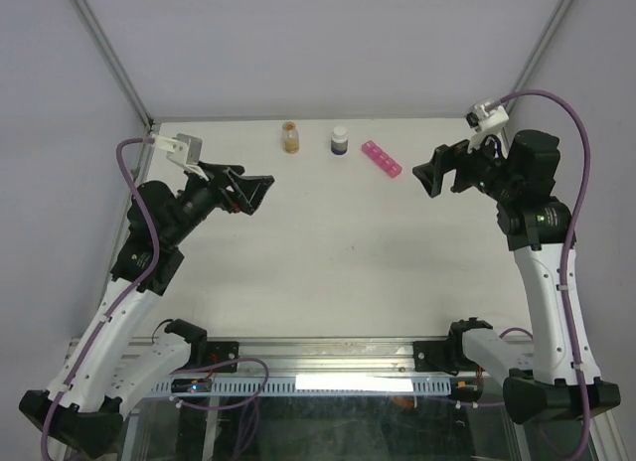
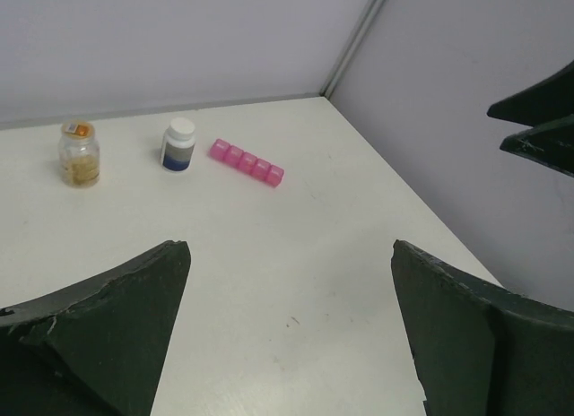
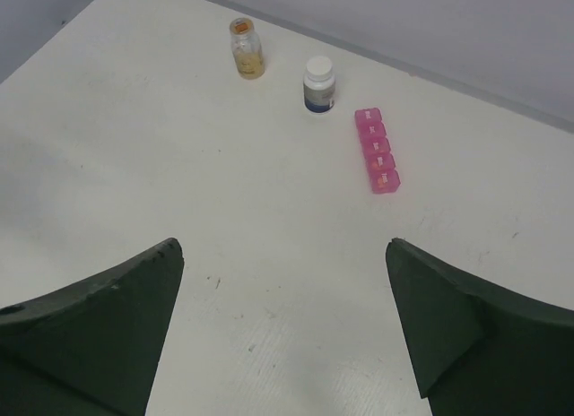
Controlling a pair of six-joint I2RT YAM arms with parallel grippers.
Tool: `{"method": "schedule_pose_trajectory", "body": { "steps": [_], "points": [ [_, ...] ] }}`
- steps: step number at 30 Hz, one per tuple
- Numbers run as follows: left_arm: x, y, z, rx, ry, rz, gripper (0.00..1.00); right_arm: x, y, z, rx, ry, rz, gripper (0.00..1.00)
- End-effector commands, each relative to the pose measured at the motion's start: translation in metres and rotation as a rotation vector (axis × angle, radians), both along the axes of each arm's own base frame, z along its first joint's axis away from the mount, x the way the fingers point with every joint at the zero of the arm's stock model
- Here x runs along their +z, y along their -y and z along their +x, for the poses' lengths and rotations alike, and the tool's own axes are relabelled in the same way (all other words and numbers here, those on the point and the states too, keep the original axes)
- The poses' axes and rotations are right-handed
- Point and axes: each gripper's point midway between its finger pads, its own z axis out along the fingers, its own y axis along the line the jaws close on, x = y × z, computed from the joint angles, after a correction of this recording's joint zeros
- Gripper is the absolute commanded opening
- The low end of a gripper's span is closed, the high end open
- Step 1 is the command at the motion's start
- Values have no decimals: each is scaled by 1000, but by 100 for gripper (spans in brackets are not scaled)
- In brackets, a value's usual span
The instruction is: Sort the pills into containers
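Note:
The narrow width of the organiser's near end [image 1: 390, 166] [image 3: 381, 163] is below my right gripper and to its left in the top view, so next I will move my right gripper that way and down astride it.
The pills show as an orange-brown mass inside a small clear bottle [image 1: 290, 137] with an orange cap, standing at the back of the table; it also shows in the left wrist view [image 2: 79, 154] and the right wrist view [image 3: 246, 49]. The pink pill organiser [image 1: 381, 159], lids shut, lies at the back right, also in the left wrist view [image 2: 247, 161] and the right wrist view [image 3: 377, 151]. My left gripper [image 1: 250, 191] is open and empty, raised at the left. My right gripper [image 1: 433, 173] is open and empty, raised at the right, near the organiser.
A white bottle with a white cap [image 1: 340, 140] stands between the clear bottle and the organiser. The white table [image 1: 328, 252] is walled by grey panels at the back and sides. A metal rail with cables runs along the near edge.

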Motion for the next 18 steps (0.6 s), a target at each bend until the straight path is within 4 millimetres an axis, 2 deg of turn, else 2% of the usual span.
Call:
{"method": "schedule_pose_trajectory", "body": {
  "steps": [1,8,13,18],
  "points": [
    [2,-12,-3,7,-21,-71,99,-3,12,7,-73,-16,36,99],
    [-19,-27,-2,15,-93,-140,99,-22,17,16,-87,-59,70,99],
    [-37,-28,-3,-13,-148,-183,99,-43,3,17,81,-64,37,99],
    [-53,-27,-5,-49,-176,-184,99,-75,-7,31,215,-94,12,99]
  ]
}}
